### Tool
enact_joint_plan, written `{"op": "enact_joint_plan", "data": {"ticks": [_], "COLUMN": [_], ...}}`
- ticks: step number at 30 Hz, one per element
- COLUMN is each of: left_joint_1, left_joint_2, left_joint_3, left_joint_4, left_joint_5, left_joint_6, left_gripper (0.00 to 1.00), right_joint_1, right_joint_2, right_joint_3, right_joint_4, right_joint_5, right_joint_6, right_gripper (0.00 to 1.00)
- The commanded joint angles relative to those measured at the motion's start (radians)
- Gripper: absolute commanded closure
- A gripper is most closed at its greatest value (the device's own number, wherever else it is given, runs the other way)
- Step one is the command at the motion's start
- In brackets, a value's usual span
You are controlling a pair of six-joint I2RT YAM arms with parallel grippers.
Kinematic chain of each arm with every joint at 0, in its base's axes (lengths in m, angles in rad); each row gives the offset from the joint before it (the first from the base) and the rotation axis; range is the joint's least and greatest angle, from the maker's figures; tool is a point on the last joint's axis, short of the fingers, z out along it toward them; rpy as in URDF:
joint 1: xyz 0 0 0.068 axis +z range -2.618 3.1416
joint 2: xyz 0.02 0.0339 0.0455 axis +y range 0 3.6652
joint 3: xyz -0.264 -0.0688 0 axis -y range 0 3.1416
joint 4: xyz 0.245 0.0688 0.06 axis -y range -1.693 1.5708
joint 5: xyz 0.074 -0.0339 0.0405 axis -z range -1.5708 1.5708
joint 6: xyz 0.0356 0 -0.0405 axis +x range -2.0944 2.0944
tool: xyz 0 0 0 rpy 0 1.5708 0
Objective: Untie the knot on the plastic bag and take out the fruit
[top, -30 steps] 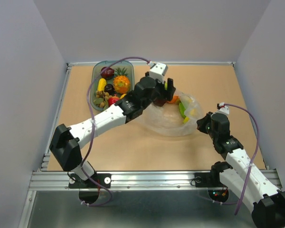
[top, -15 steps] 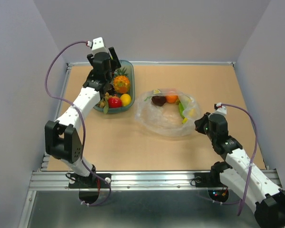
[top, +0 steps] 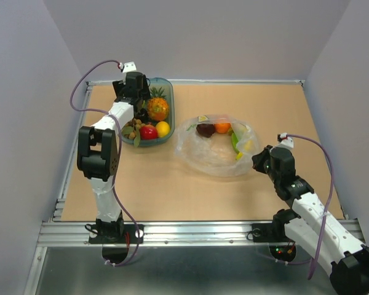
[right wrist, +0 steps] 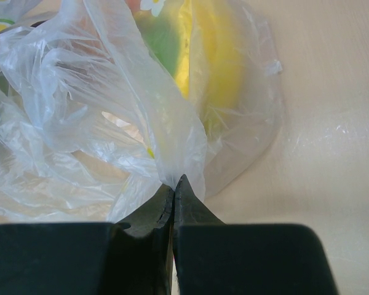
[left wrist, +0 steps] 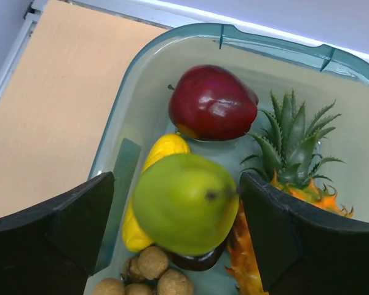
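I will move my left gripper right in the top view, to the bag and down onto the dark fruit [top: 205,129].
The plastic bag [top: 212,153] lies open and flat mid-table; I see no knot in it. A dark fruit [top: 205,129], an orange [top: 222,128], a green piece [top: 235,141] and a yellow banana [top: 245,147] lie inside. My right gripper [top: 260,161] is shut on the bag's near right edge; in its wrist view the jaws [right wrist: 174,184] pinch a fold of the bag [right wrist: 111,92]. My left gripper [top: 137,92] hovers open over the tray [top: 170,136]. A green pear [left wrist: 184,203] lies between its fingers [left wrist: 80,227], apart from the left one.
The green-tinted tray [left wrist: 270,46] at the back left holds a red apple [left wrist: 212,110], a yellow banana [left wrist: 163,150], a pineapple [left wrist: 295,153] and brown balls [left wrist: 154,264]. A lemon [top: 163,128] lies at its near end. Walls enclose the table.
My left arm swung from over the bag to the tray at the back left, bringing the green pear. The right gripper and the bag have not moved.
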Motion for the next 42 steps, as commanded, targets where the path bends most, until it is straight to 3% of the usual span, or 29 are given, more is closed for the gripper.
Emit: {"op": "enact_joint_plan", "data": {"ticks": [1,7,13,23,27,32,42], "left_joint_1": [0.001,0.000,-0.060,-0.474,-0.629,-0.807,-0.820], "left_joint_2": [-0.058,-0.091,-0.267,-0.460,-0.486,-0.439,-0.184], "left_joint_3": [0.056,0.015,-0.128,-0.272,-0.306,-0.303,-0.139], "left_joint_4": [0.024,0.009,0.072,0.110,0.101,0.090,0.031], "left_joint_5": [0.008,0.017,0.013,-0.180,-0.187,-0.168,-0.108], "left_joint_6": [0.010,-0.028,-0.115,-0.085,-0.112,-0.151,-0.269], "left_gripper": [0.03,0.01,0.01,0.02,0.02,0.02,0.02], "right_joint_1": [0.012,0.012,0.014,0.014,0.014,0.014,0.012], "right_joint_2": [-0.007,-0.008,-0.005,-0.005,-0.007,-0.004,-0.014], "right_joint_3": [-0.025,-0.023,-0.023,-0.023,-0.022,-0.022,-0.025], "right_joint_4": [0.052,0.052,0.053,0.053,0.053,0.053,0.053], "right_joint_5": [0.021,0.020,0.023,0.024,0.026,0.026,0.027], "right_joint_6": [0.002,0.001,0.002,0.001,-0.001,-0.001,-0.001], "right_gripper": [1.00,1.00,1.00,1.00,0.99,0.99,0.99]}}
